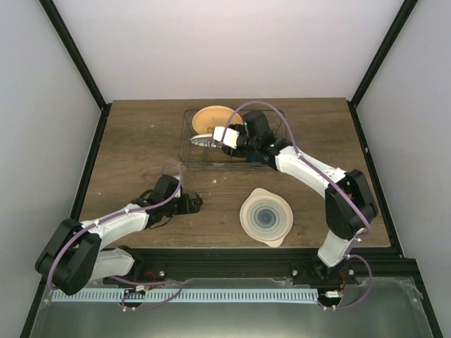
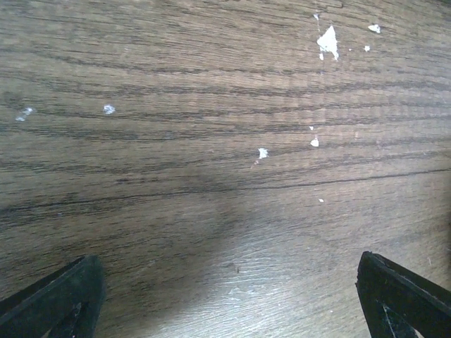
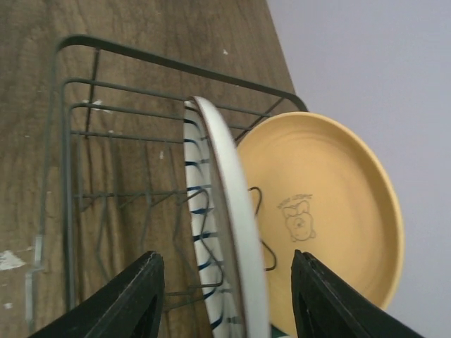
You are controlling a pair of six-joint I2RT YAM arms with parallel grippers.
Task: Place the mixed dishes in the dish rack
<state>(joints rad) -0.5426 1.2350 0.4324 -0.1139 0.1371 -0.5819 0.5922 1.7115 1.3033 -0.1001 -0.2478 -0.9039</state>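
Note:
The pale plate's nearest rim (image 1: 243, 215) is below my left gripper and to its right in the top view. I should move across that way and go down to grip it.
The dish rack (image 1: 190, 149) stands at the back middle of the table. The orange plate (image 1: 213, 117) leans upright at its far end, and the striped plate (image 1: 204, 140) stands on edge just in front of it. My right gripper (image 1: 227, 136) hovers over the rack. In the right wrist view its jaws (image 3: 224, 285) are open, one on each side of the striped plate's white rim (image 3: 229, 211), with a gap on both sides. The orange plate (image 3: 324, 204) is behind it. The pale blue-ringed plate (image 1: 266, 217) lies flat on the table. My left gripper (image 1: 198, 203) is open over bare wood (image 2: 229, 296).
The rack's thin wire wall (image 3: 67, 141) and upright dividers surround the plates. Black frame posts and white walls bound the wooden table (image 1: 141, 141). White specks (image 2: 328, 41) dot the wood under the left wrist.

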